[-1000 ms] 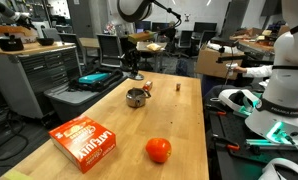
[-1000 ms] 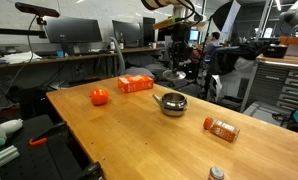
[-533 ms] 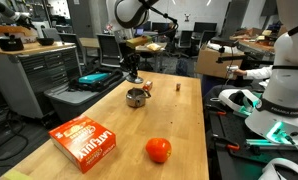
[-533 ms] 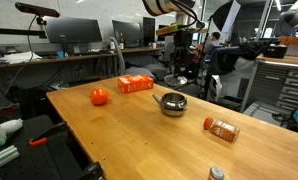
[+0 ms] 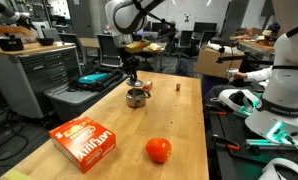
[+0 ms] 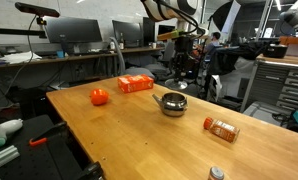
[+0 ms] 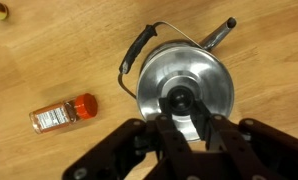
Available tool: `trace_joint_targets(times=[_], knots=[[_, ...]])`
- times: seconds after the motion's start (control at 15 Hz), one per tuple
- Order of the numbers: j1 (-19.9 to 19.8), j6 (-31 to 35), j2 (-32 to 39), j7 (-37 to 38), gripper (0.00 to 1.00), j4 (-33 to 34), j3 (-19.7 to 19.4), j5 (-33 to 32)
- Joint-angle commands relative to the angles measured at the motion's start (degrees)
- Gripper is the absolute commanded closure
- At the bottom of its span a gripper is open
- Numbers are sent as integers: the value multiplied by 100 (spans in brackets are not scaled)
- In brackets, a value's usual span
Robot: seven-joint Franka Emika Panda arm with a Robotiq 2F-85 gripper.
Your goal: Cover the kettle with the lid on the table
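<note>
The kettle's open top point(image 6: 174, 98) is under my gripper. My gripper will go down next until the lid is on that opening, and then let go of the knob.
The kettle point(image 5: 137, 97) point(image 6: 172, 103) is a small squat silver pot standing on the wooden table point(image 5: 179, 120). My gripper point(image 5: 132, 72) point(image 6: 181, 66) hangs directly above it. In the wrist view my gripper point(image 7: 182, 108) is shut on the dark knob of the round silver lid point(image 7: 215, 90). The lid hides most of the kettle below. Only the kettle's spout point(image 7: 221, 33) and its wire handle stick out past the lid's rim.
An orange-red bell pepper point(image 5: 158, 150) point(image 6: 99, 97) and an orange box point(image 5: 86, 142) point(image 6: 135, 84) lie on the table. A spice bottle point(image 6: 221, 128) point(image 7: 64, 113) lies near the kettle. A tiny brown jar point(image 5: 177, 86) sits farther back. Workbenches surround the table.
The arm's upper links have moved down a little. My gripper stays over the kettle with the lid and looks slightly lower.
</note>
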Motion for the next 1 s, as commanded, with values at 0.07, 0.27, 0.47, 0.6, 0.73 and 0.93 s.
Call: trace_joint_targets(times=[0.07,0.27,0.47,0.6,0.73,0.93], knots=[[-19,-155,365,-63,93,417,-51,117],[-16,-178,500,-50,93,475,-68,102],[-11,-192,604,-44,93,522,-78,95],[-12,-199,654,-48,93,552,-78,100],[-8,-198,697,-47,93,574,-81,96],[-1,-180,727,-57,93,593,-75,94]])
